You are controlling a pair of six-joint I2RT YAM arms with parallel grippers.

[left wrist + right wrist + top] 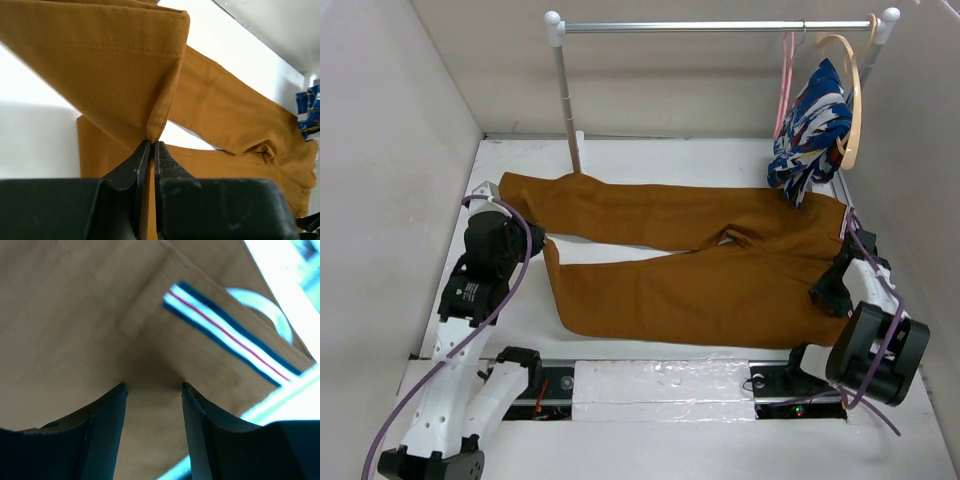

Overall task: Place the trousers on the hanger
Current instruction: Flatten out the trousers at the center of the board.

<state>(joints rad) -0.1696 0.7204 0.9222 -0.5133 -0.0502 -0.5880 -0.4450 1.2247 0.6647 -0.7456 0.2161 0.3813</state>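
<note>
Only flat cloth lies between the open fingers of my right gripper. My right gripper should next move toward the right in the wrist view, onto the striped waistband's near corner [283,383].
The rust-brown trousers [720,270] lie flat across the table, legs to the left and waist to the right. My left gripper [534,240] is shut on a fold of a leg hem [159,120], lifted well clear of the table; its jaws [151,143] pinch the cloth. My right gripper [819,293] is open, with its fingertips pressed on the trousers [75,330] near the striped waistband edge [225,332]. The pink hanger [786,85] hangs empty from the rail at the back right.
A metal rail [720,26] on white posts stands at the back. A pale wooden hanger [854,100] with a blue, white and red garment [810,130] hangs at its right end, above the trousers' waist. White walls close in left, right and behind.
</note>
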